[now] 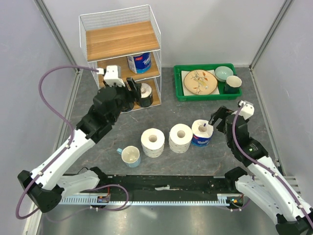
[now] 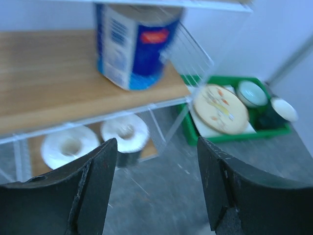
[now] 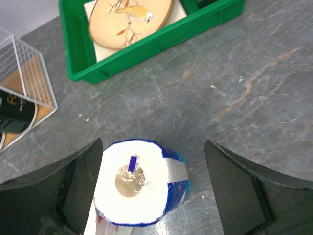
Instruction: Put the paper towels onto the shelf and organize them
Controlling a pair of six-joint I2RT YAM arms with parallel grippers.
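My left gripper will swing across and down next, onto the tabletop blue roll's shelf-side rim, lower and to its right in the top view.
The shelf stands at the back left. A blue-wrapped roll stands on its middle board, and a dark-wrapped roll shows on its bottom tier. The left wrist view shows that blue roll and two dark-wrapped rolls below. My left gripper is open and empty in front of the shelf. Two large white rolls and a second blue-wrapped roll stand on the table. My right gripper is open above this blue roll, its jaws wide of it.
A green tray with a plate, bowl and cup sits at the back right, next to the shelf. A pale cup with a blue handle stands left of the large rolls. Grey walls close in both sides.
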